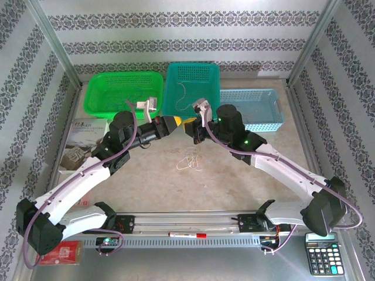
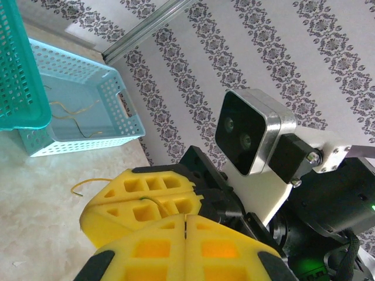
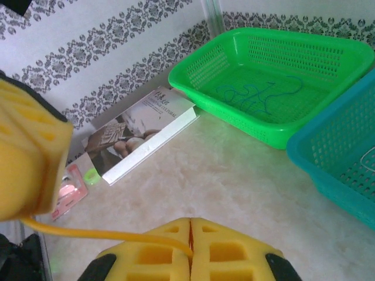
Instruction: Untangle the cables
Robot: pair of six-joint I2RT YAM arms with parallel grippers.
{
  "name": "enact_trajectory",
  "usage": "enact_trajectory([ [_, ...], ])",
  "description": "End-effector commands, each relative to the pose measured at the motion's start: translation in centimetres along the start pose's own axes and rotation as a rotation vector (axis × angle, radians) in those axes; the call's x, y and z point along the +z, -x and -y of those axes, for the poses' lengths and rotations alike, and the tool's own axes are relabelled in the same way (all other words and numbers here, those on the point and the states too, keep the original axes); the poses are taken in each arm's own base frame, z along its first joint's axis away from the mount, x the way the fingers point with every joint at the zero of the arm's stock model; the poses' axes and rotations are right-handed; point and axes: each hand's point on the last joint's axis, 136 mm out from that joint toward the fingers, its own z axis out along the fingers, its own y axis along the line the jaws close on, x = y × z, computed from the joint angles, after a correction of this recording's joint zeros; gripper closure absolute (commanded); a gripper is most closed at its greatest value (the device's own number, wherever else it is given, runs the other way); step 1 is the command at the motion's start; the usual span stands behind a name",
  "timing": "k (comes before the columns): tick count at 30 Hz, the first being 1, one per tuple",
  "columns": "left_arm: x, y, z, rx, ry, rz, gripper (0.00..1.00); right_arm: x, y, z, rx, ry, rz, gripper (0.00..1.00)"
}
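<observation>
I will next swing my right gripper outward, away from my left gripper, to release the cable over the light-blue basket with similar cables.
A thin yellow cable (image 3: 105, 234) stretches between my two grippers, which meet tip to tip above the middle of the table. My right gripper (image 3: 190, 221) is shut on one end of it. My left gripper (image 2: 186, 218) is shut too, with the same cable (image 2: 149, 203) running into its jaw line from the right gripper's fingers (image 2: 129, 199). In the top view the left gripper (image 1: 174, 122) and right gripper (image 1: 190, 124) almost touch. A small whitish tangle of cables (image 1: 190, 161) lies on the table just in front of them.
Three baskets stand at the back: a green one (image 3: 275, 58) holding a blue cable (image 3: 258, 93), a teal one (image 1: 192, 88) holding a whitish cable, and a light-blue one (image 2: 88, 88) holding yellowish cables. A book (image 1: 82, 140) lies left; a calculator (image 1: 323, 253) sits near right.
</observation>
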Motion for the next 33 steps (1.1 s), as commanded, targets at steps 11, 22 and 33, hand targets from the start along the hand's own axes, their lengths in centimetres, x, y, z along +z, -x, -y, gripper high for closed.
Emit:
enact_trajectory([
  [11, -0.1, -0.6, -1.0, 0.012, 0.032, 0.013, 0.00, -4.7, 2.5, 10.1, 0.094, -0.305, 0.145, 1.00],
  [22, -0.4, -1.1, -3.3, 0.024, 0.107, 0.022, 0.00, -9.7, 1.8, 25.9, 0.276, -0.713, 0.172, 1.00],
  [33, -0.3, -1.4, -5.4, 0.020, 0.170, 0.028, 0.00, -9.1, -0.4, 35.6, 0.344, -0.850, 0.064, 0.99],
])
